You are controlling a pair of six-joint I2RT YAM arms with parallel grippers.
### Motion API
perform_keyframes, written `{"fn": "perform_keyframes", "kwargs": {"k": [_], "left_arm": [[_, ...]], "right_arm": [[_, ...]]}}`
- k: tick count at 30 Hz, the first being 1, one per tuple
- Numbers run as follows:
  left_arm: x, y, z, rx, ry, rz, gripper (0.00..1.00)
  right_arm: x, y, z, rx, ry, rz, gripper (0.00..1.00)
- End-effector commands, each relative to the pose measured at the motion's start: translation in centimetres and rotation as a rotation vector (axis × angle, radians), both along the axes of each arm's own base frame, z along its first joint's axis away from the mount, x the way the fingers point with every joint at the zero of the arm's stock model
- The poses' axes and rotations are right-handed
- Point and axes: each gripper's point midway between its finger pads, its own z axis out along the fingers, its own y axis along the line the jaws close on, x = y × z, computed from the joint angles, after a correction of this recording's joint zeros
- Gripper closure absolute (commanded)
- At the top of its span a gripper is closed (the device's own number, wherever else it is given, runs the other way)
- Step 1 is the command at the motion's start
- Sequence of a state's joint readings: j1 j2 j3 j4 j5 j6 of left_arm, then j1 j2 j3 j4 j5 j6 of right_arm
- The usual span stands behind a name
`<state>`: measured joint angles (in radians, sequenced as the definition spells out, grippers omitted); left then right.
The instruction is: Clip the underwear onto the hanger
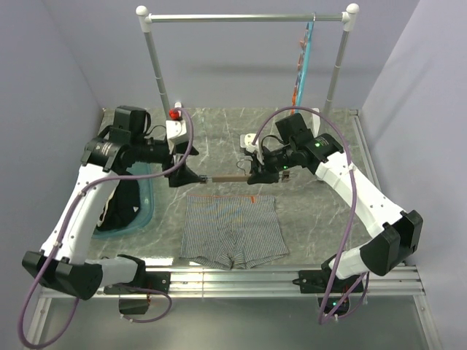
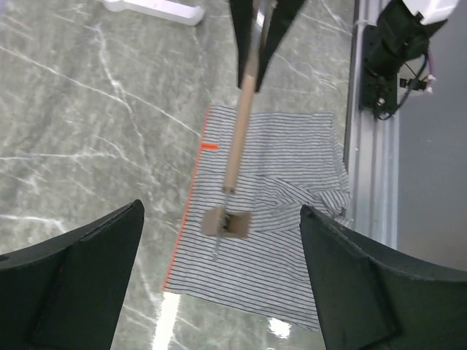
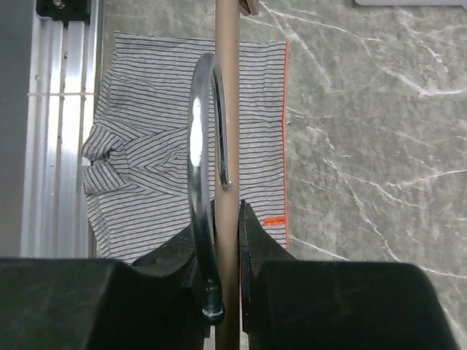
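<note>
The hanger's end clip (image 2: 228, 222) is still below the spread fingers, so my left gripper will next lower them to both sides of the clip and then close on it.
The striped underwear (image 1: 232, 230) lies flat on the marble table, its orange-edged waistband toward the back. Above that waistband hangs the wooden hanger (image 1: 230, 177), held level. My right gripper (image 1: 257, 175) is shut on the bar close to its silver hook (image 3: 198, 146); in the right wrist view the gripper (image 3: 228, 240) has the bar (image 3: 227, 95) pinched between both fingers. My left gripper (image 1: 191, 177) is at the hanger's left end, open wide. In the left wrist view the end clip (image 2: 228, 222) hangs below its spread fingers (image 2: 80, 270), touching neither, over the underwear (image 2: 284, 219).
A teal bin (image 1: 149, 208) with dark clothing stands at the left. A clothes rack (image 1: 248, 17) spans the back, with a slim teal hanger (image 1: 305, 58) hung on it. A white foot of the rack stands at the back right. An aluminium rail (image 1: 241, 281) runs along the near edge.
</note>
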<state>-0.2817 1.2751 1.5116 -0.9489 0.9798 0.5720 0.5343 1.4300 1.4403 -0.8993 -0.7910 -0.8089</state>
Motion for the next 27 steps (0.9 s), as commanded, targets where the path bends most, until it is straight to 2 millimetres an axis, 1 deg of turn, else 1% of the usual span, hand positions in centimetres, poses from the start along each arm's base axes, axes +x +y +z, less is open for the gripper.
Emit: {"fn": "perform_keyframes", "kwargs": {"k": [1,2,3,4,5,9,16,18,22,23,25,26,27], "left_arm": [[-2.4,0.2,-0.5,-0.017,-0.014,-0.046,0.06],[-2.6,0.3,-1.0,-0.011,-0.032,-0.044,0.07],[-2.6,0.3,-1.2,-0.004,-0.050,-0.047,0.07],[-2.6,0.3,-1.9,0.004,-0.049,-0.044,0.08],[-2.7,0.3,-1.8,0.007,-0.070,-0.044,0.09],[-2.8,0.1,-2.9,0.042,-0.095,-0.066,0.13],[-2.8,-0.5,-4.0,0.079,-0.147,-0.084,0.22],[-2.8,-0.8,-4.2,0.089,-0.158,-0.094,0.29],[-2.5,-0.9,-4.4,0.094,-0.170,-0.087,0.40],[-2.4,-0.8,-4.4,0.093,-0.172,-0.081,0.46],[-2.4,-0.8,-4.6,0.095,-0.166,-0.079,0.53],[-2.4,-0.8,-4.6,0.094,-0.165,-0.080,0.60],[-2.4,-0.8,-4.7,0.097,-0.164,-0.079,0.64]], "right_arm": [[-0.4,0.5,1.8,0.048,0.007,0.016,1.00],[-0.5,0.6,2.2,0.058,0.011,0.020,1.00],[-0.7,0.7,2.2,0.059,0.022,0.024,1.00],[-0.8,0.7,2.1,0.055,0.038,0.023,1.00],[-0.8,0.7,2.2,0.060,0.046,0.026,1.00],[-1.2,1.0,2.7,0.075,0.068,0.031,1.00],[-1.7,1.2,2.8,0.086,0.106,0.042,1.00],[-1.7,1.2,3.0,0.094,0.106,0.040,1.00],[-1.8,1.1,2.7,0.084,0.109,0.041,1.00],[-1.8,1.1,2.6,0.083,0.111,0.042,1.00],[-1.9,1.0,2.6,0.083,0.110,0.045,1.00],[-1.9,1.0,2.6,0.082,0.110,0.045,1.00],[-1.9,1.0,2.5,0.082,0.110,0.044,1.00]]}}
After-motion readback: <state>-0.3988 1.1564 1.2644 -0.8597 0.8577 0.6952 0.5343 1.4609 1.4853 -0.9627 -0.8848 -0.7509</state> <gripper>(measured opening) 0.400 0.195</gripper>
